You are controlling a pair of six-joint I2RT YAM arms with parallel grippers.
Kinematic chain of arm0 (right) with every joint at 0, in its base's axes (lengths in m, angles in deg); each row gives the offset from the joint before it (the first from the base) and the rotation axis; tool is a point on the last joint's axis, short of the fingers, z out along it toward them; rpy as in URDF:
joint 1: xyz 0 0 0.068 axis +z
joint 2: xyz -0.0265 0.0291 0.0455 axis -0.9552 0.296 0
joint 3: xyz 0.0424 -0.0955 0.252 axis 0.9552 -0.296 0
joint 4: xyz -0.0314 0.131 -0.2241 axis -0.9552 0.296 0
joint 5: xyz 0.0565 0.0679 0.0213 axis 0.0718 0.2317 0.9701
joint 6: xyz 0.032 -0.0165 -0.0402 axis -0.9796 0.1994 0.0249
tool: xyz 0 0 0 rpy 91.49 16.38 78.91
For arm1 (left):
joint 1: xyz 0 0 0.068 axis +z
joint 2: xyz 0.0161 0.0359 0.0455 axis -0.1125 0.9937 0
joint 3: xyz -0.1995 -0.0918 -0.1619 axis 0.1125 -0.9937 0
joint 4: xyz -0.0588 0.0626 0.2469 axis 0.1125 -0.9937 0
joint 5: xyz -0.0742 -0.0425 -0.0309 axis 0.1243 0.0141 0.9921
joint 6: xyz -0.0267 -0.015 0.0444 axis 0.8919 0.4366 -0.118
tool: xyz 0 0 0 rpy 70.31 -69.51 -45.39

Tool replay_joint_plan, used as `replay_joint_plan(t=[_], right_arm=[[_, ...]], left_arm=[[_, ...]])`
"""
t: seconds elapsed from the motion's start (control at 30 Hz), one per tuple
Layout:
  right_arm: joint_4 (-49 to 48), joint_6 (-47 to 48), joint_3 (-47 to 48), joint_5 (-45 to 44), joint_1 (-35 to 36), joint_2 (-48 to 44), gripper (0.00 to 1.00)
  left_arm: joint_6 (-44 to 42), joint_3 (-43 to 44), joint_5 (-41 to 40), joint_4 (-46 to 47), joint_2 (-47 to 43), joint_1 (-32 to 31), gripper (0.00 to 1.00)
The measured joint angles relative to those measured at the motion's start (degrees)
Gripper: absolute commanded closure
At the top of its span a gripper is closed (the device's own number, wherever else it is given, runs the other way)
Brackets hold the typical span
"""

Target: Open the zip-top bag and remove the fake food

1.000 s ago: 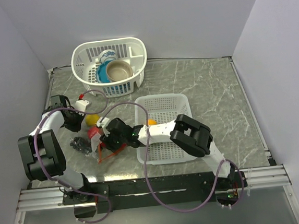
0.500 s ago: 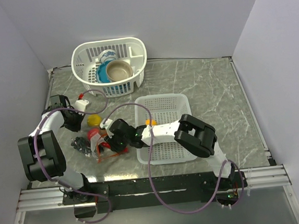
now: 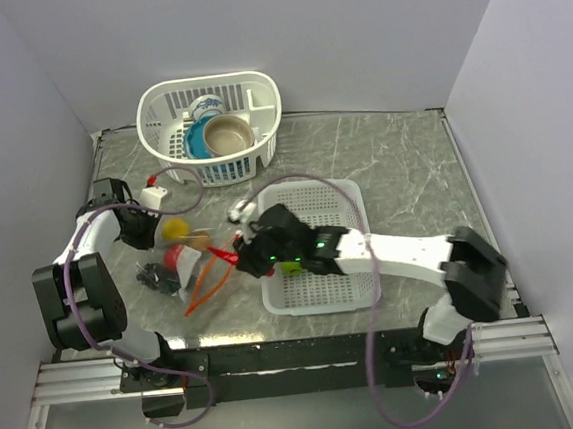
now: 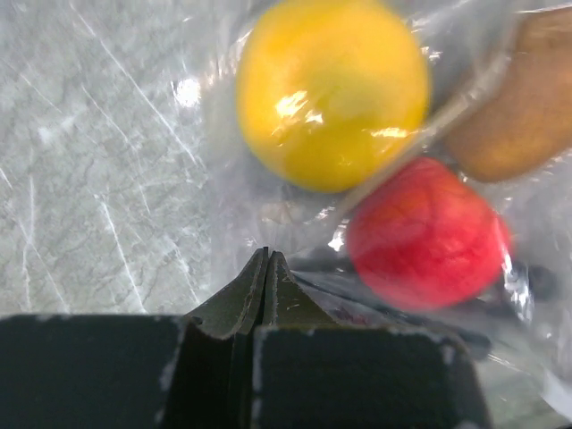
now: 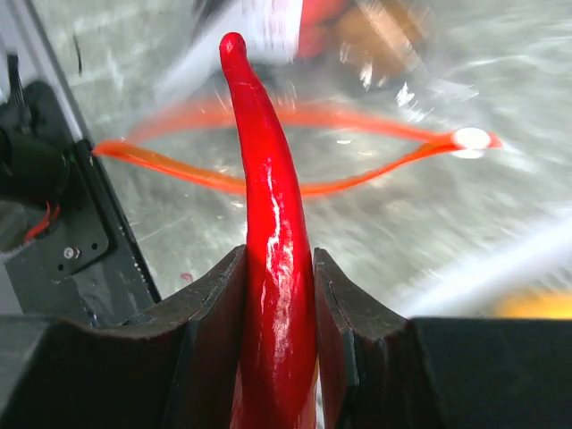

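Note:
My right gripper will next carry the red chili point(image 5: 268, 259) away from the bag's opening and over the flat basket, because the green lime is already in it.
The zip-top bag point(image 3: 186, 271) lies left of the flat basket, its orange-red zip strip point(image 3: 204, 284) spread in an open loop, which also shows in the right wrist view point(image 5: 295, 156). Inside or against it are a yellow fruit point(image 3: 175, 228), a red apple point(image 3: 176, 254) and dark grapes point(image 3: 153, 276). My left gripper point(image 3: 145, 227) is shut on the bag's clear film point(image 4: 268, 214), just short of the yellow fruit point(image 4: 331, 89) and apple point(image 4: 424, 232). My right gripper point(image 3: 238, 251) is shut on the red chili point(image 5: 268, 259), held above the table right of the bag's mouth.
A flat white mesh basket point(image 3: 324, 297) sits under my right arm, with a green lime point(image 3: 291, 267) by its left wall. An oval white basket point(image 3: 251, 92) at the back holds a blue bowl point(image 3: 198, 142) and a beige bowl point(image 3: 227, 134).
My right gripper has drawn back to the right, out of the bag's mouth, with the red chili in it. The zip loop has narrowed. The left gripper has stayed put.

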Motion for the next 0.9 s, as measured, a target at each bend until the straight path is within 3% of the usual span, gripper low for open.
replay_joint_plan(t=[0.17, 0.3, 0.37, 0.4, 0.47, 0.5, 0.6, 0.8, 0.9], right_arm=[[-2.0, -3.3, -10.5, -9.2, -2.1, -12.6, 1.00], [-0.6, -7.0, -15.5, -21.3, -2.1, -15.1, 0.98], [2.5, -9.4, -15.5, -29.3, -2.0, -14.1, 0.81], [4.2, -11.1, -15.0, -33.7, -2.0, -13.3, 0.53], [8.0, -13.7, -13.6, -41.3, -2.0, -11.0, 0.27], [9.7, -14.9, -12.6, -44.5, -2.0, -9.5, 0.17], [12.5, -16.4, -11.0, -50.8, -1.4, -7.4, 0.02], [12.5, -15.4, -8.0, -57.5, 2.9, -8.7, 0.00], [8.7, -12.1, -6.9, -58.5, 7.3, -10.0, 0.09]], left_arm=[[2.0, 2.7, 3.6, -2.9, -1.2, -0.2, 0.99], [2.5, 2.3, 4.6, -3.4, -1.9, -0.7, 0.99], [2.5, 1.2, 4.7, -3.3, -1.9, -0.8, 0.99], [2.5, 0.7, 4.7, -3.3, -1.9, -0.8, 0.99], [2.5, -0.5, 4.7, -3.4, -2.0, -0.8, 0.99], [2.5, -1.0, 4.7, -3.4, -2.0, -0.8, 0.99], [2.5, -1.4, 4.5, -3.0, -2.0, -0.8, 0.99], [2.3, -5.0, 0.4, 1.9, -2.2, -1.1, 0.99], [2.0, -7.5, -3.0, 4.9, -1.4, -1.5, 0.99]])
